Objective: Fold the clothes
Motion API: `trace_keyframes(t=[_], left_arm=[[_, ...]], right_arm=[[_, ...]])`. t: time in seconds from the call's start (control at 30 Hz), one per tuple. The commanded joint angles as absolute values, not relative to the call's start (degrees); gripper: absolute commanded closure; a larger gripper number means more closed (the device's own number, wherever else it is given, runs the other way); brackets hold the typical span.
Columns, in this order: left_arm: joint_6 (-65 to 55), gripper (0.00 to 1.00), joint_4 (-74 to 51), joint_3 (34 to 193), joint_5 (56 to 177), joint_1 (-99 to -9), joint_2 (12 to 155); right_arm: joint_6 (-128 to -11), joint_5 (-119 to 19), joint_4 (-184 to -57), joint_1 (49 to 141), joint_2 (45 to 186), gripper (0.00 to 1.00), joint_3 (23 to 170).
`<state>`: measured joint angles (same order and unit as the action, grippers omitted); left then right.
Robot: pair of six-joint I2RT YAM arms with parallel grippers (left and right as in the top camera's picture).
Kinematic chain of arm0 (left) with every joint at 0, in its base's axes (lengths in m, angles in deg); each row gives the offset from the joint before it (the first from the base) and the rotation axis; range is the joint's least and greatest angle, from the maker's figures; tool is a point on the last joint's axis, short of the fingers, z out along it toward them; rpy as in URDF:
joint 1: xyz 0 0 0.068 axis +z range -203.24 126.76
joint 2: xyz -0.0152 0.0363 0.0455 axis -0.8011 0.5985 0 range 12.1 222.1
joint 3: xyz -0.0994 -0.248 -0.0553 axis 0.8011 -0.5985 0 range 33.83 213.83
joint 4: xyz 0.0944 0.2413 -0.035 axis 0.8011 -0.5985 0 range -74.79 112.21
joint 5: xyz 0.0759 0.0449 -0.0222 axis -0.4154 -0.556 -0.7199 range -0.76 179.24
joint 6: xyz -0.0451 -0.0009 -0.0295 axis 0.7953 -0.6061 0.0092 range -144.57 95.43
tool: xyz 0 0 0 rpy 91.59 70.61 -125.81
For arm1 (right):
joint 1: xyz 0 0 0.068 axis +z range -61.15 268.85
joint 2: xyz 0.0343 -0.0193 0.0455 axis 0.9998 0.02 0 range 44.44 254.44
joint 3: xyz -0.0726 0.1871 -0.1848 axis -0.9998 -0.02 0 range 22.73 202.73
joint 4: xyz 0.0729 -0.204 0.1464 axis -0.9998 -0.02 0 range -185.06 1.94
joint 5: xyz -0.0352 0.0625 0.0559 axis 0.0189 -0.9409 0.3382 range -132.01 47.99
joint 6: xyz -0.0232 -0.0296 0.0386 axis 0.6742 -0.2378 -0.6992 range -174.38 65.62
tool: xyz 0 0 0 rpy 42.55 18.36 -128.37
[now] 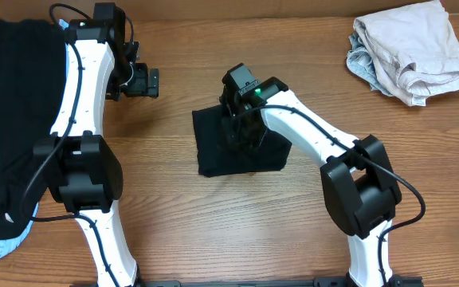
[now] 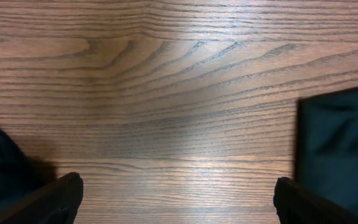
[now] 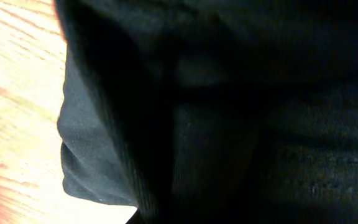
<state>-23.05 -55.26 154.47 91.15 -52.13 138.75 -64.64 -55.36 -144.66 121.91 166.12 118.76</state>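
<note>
My right gripper slides the folded T-shirt sideways toward the black pile next.
A black T-shirt point(image 1: 213, 151) lies folded into a small square at the middle of the table. My right gripper point(image 1: 241, 119) is down on its far part, shut on the cloth. Black fabric point(image 3: 104, 155) fills the right wrist view and hides the fingers. My left gripper point(image 1: 151, 82) hovers to the shirt's far left, open and holding nothing. In the left wrist view it point(image 2: 179, 186) is over bare wood, with the shirt's edge point(image 2: 340, 149) at the right.
A large pile of black clothes point(image 1: 14, 104) covers the table's left side, with a light-blue one point(image 1: 6, 243) showing beneath it near the front. Crumpled beige clothes point(image 1: 413, 48) lie at the far right corner.
</note>
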Motion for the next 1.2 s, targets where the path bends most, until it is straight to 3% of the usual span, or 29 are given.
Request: trace_keyframes(t=[0.0, 0.27, 0.5, 0.53, 0.57, 0.6, 0.7, 0.9, 1.17], left_arm=[[-23.27, 0.00, -54.84, 154.91, 92.05, -52.53, 138.35], [-23.27, 0.00, -54.54, 154.91, 92.07, -52.50, 138.35], [-23.27, 0.00, -53.88, 154.91, 92.07, -52.50, 138.35], [-23.25, 0.00, -53.88, 154.91, 92.07, -52.50, 138.35], [-23.27, 0.00, -53.86, 154.91, 92.07, -52.50, 138.35], [-23.25, 0.00, -53.81, 154.91, 92.07, -52.50, 138.35], [-23.25, 0.00, -53.64, 154.91, 92.07, -52.50, 138.35], [-23.25, 0.00, -53.57, 154.91, 92.05, -52.50, 138.35], [-23.25, 0.00, -53.57, 154.91, 92.05, -52.50, 138.35]], right_arm=[[-64.71, -57.08, -146.65, 122.65, 165.42, 0.96, 124.77], [-64.71, -55.29, -158.54, 123.44, 165.42, 0.96, 138.69], [-65.47, -55.14, -156.71, 127.66, 167.04, 0.95, 138.41], [-66.04, -55.40, -155.99, 128.60, 167.68, 0.86, 138.41], [-66.17, -57.30, -154.08, 130.57, 169.01, 0.67, 138.41], [-65.93, -59.01, -152.73, 131.83, 169.84, 0.56, 138.41], [-62.94, -63.14, -150.59, 135.44, 170.69, 0.38, 138.41], [-61.80, -63.07, -153.97, 137.12, 170.21, 0.32, 141.38], [-61.85, -58.35, -162.17, 127.53, 167.98, 0.32, 147.41]])
